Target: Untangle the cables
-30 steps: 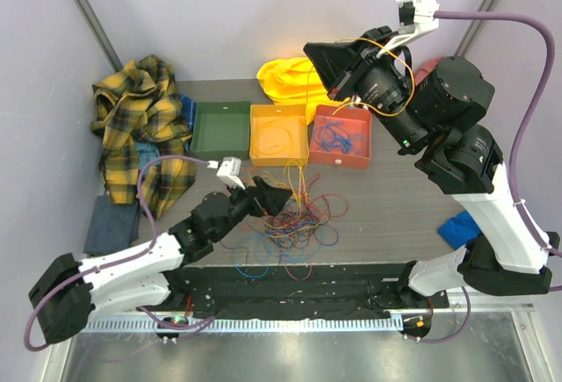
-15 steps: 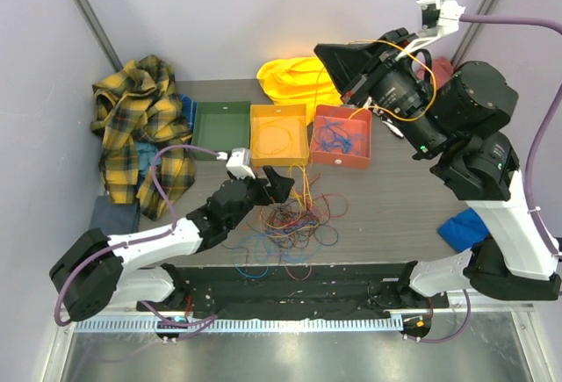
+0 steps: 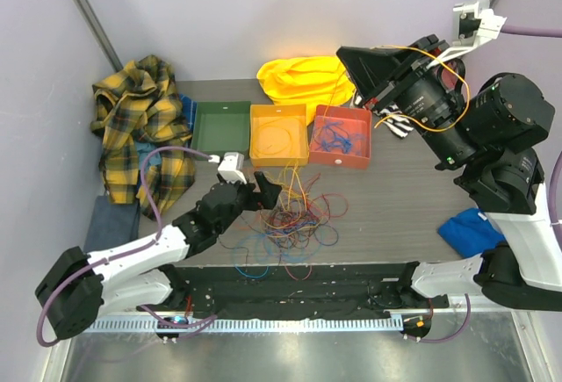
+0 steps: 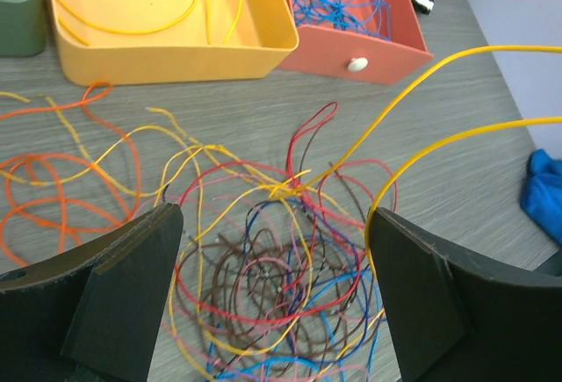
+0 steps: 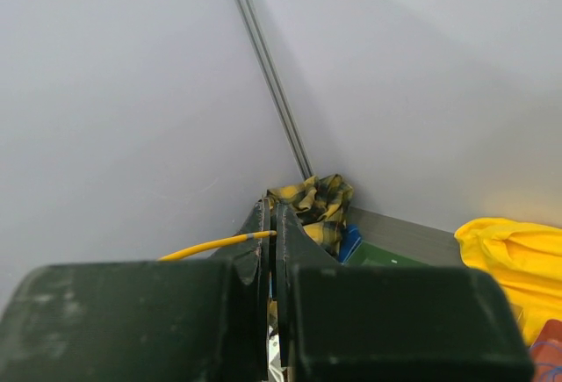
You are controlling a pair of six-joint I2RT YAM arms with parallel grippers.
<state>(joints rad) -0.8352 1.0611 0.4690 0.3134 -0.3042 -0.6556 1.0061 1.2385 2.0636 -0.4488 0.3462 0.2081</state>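
Note:
I should next swing my right gripper to its left in the top view, lower it over the yellow tray with matching cable, and release.
The cables lie in a loose tangle of red, yellow, blue, brown and orange loops on the dark table, seen close in the left wrist view. My left gripper hangs open just above the heap's left side, its jaws wide apart with nothing between them. My right gripper is raised high at the back right, shut on a yellow cable. That yellow cable rises in two strands from the tangle toward the upper right. An orange cable lies apart to the left.
Three trays stand behind the heap: green, yellow with a yellow cable in it, red with blue cables. A plaid cloth lies at the back left, a yellow cloth at the back, a blue cloth on the right.
My right arm has swung up and to the right, drawing the yellow cable with it. The left gripper has shifted a little over the tangle and narrowed slightly.

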